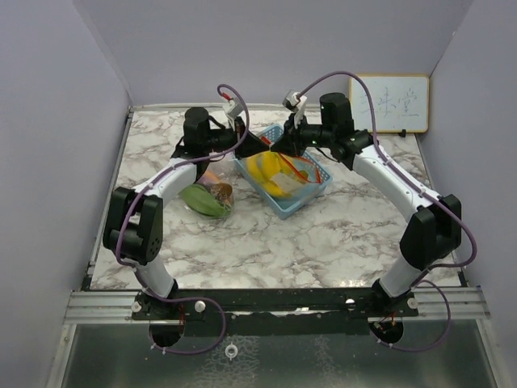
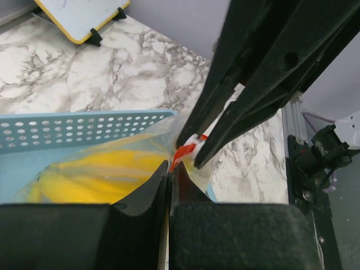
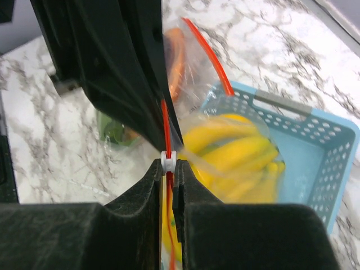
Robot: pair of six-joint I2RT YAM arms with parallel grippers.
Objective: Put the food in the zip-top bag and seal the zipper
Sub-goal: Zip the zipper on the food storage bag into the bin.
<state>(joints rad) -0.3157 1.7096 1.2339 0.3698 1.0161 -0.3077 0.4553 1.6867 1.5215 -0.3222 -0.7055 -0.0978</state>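
Observation:
My right gripper moves along the red zipper to its loose end (image 1: 317, 178) next and releases the slider, as that end lies to its right in the top view.
The clear zip-top bag (image 1: 216, 192) with a red zipper (image 3: 209, 53) lies in the blue basket (image 1: 317, 192), with a second bag on the table to its left. Yellow bananas (image 1: 271, 174) show through its plastic over the basket, also in the right wrist view (image 3: 242, 152). The green vegetable (image 1: 202, 200), a brown fruit (image 1: 222, 192) and the orange carrot (image 3: 175, 56) lie in a separate bag left of the basket. My left gripper (image 1: 260, 144) is shut on the red zipper edge (image 2: 180, 154). My right gripper (image 1: 280, 147) is shut on the white zipper slider (image 3: 169, 160), right beside the left fingers (image 3: 118, 67). No eggplant shows.
A small whiteboard (image 1: 389, 103) leans against the back right wall, also in the left wrist view (image 2: 79, 14). Grey walls close in the marble table (image 1: 266, 250) on three sides. A metal rail (image 1: 275, 301) runs along the near edge.

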